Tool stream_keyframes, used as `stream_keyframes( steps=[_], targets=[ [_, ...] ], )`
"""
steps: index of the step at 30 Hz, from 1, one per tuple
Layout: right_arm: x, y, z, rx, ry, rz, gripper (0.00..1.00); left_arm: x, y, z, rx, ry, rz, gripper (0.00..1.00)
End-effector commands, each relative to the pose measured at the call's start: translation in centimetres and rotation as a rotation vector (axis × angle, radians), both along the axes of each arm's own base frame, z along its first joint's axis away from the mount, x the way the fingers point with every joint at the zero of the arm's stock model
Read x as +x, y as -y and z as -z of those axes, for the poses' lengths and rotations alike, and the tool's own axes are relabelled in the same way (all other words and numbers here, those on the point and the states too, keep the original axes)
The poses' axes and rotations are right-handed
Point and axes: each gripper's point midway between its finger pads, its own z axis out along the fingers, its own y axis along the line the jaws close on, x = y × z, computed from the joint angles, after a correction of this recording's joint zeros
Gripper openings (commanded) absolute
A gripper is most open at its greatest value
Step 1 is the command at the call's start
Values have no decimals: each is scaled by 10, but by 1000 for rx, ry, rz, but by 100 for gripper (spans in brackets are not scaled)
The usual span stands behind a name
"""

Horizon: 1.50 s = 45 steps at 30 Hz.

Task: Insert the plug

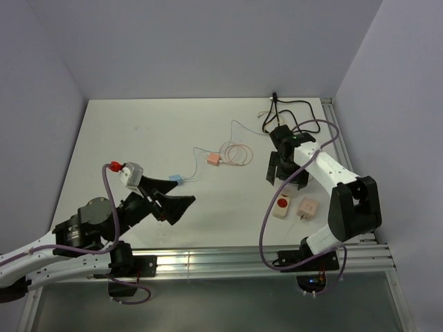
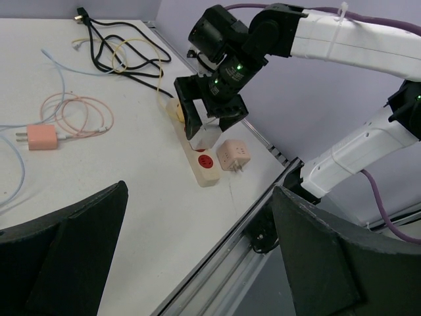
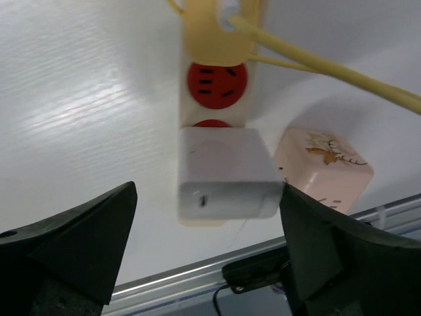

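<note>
My left gripper moves outward next, tips its level fingers downward and lowers them astride the body of the blue plug (image 1: 176,179).
A cream power strip (image 1: 282,205) with red sockets lies near the table's right front; it also shows in the left wrist view (image 2: 205,170) and the right wrist view (image 3: 214,79). A white charger plug (image 3: 227,172) stands on the strip's near part, also seen in the left wrist view (image 2: 205,137). My right gripper (image 3: 208,189) is open and straddles the plug. Its right finger (image 3: 329,257) is at the plug's corner and its left finger (image 3: 72,250) is well clear. In the top view the right gripper (image 1: 285,174) partly hides the plug. My left gripper (image 1: 176,194) is open and empty, at the left.
A pink cube adapter (image 1: 308,207) lies right of the strip. A pink charger with a coiled cable (image 1: 212,159) and a blue plug (image 1: 175,179) lie mid-table. Black cables (image 1: 280,111) sit at the back right. A metal rail (image 1: 242,259) runs along the front edge.
</note>
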Motion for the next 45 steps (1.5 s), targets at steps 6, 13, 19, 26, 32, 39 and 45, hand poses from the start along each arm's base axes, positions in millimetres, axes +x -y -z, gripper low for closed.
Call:
stream_keyframes(
  steps=[6,13,19,26,32,39,45],
  targets=[
    [2,-8,-94,103,239,-19,100,17,-11,-15,31,-76,-131,99],
    [-51,-33,-133,398,478,26,100,54,20,21,330,-162,-266,100],
    [-76,-61,-143,678,644,31,99,131,41,57,366,-320,-277,99],
    [-91,-65,-122,676,606,-75,97,200,-8,138,681,-436,-643,99],
    [-104,-65,-126,686,634,-192,97,208,-51,224,1041,-561,-727,70],
    [-121,-75,-113,748,625,-298,96,204,-67,242,1138,-483,-658,80],
    [-130,-74,-102,735,615,-364,97,214,-54,244,1098,-424,-478,81]
  ],
)
